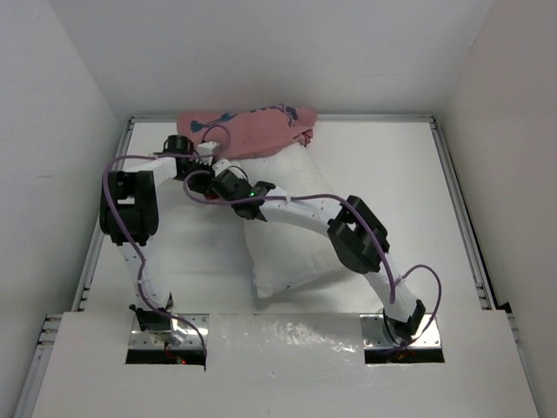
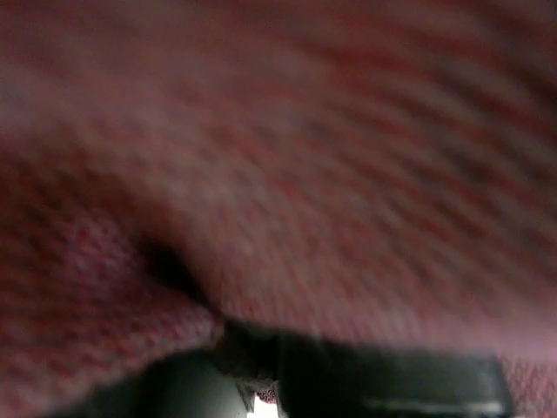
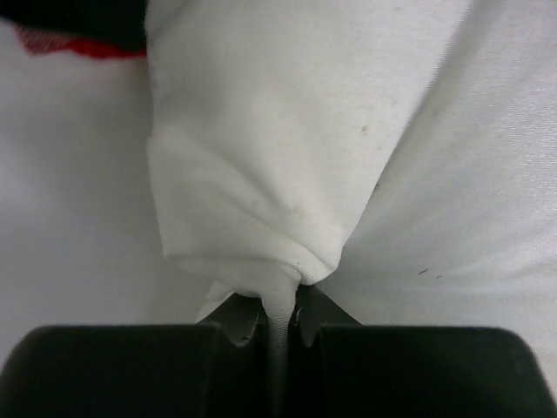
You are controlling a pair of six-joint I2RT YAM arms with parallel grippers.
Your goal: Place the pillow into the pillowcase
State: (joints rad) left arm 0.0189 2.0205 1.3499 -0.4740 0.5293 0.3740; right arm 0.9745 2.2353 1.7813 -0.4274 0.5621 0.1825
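My right gripper next pushes the pillow corner outward toward the pillowcase's near edge (image 1: 246, 151) and releases it there, as it still sits short of the bunched pillowcase.
The pillowcase (image 1: 248, 129) lies bunched at the back of the table, its pale pink inside and dark lettering facing up. The white pillow (image 1: 291, 248) stretches from it toward the front, tilted. My left gripper (image 1: 205, 150) is at the pillowcase's left edge. In the left wrist view, blurred red pillowcase cloth (image 2: 287, 157) fills the picture and the left gripper (image 2: 261, 387) is shut on a fold of it. My right gripper (image 1: 223, 179) is beside the left one. In the right wrist view the right gripper (image 3: 278, 318) is shut on a corner of the pillow (image 3: 261, 157). A strip of red pillowcase (image 3: 78, 45) shows beyond it.
White walls close in the table on three sides. Metal rails run along its left edge (image 1: 94, 252) and its right edge (image 1: 461, 226). Purple cables (image 1: 418, 274) loop off both arms. The two arms' grippers are close together at the table's back left.
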